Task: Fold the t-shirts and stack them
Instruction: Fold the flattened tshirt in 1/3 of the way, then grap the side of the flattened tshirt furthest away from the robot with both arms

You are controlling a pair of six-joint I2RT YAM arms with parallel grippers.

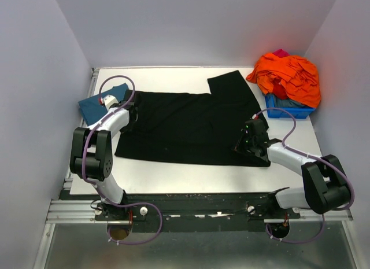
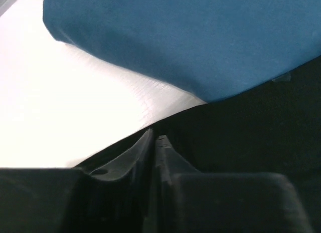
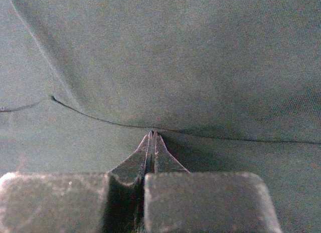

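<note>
The black shirt's far corner by the teal shirt (image 2: pixel 190 37) is beyond the left gripper's fingers, so the left gripper will next lift and turn outward, then lower onto that corner.
A large black t-shirt (image 1: pixel 191 121) lies spread flat across the middle of the white table (image 1: pixel 173 177), one sleeve pointing to the back. A folded teal-blue t-shirt (image 1: pixel 92 106) lies at the left, touching the black one's edge. My left gripper (image 1: pixel 132 114) is down at the black shirt's left edge. In the left wrist view its fingertips (image 2: pixel 155 138) stand almost together on the dark cloth (image 2: pixel 261 123), just below the teal shirt (image 2: pixel 190 37). My right gripper (image 1: pixel 243 146) rests on the shirt's right front part. In the right wrist view it (image 3: pixel 152 134) is shut on a folded edge of the black cloth (image 3: pixel 175 57).
A heap of orange clothes (image 1: pixel 289 75) sits on a small blue bin (image 1: pixel 289 111) at the back right. White walls close in the left, back and right. Bare table (image 2: pixel 60 107) shows in front of the black shirt and at the far left.
</note>
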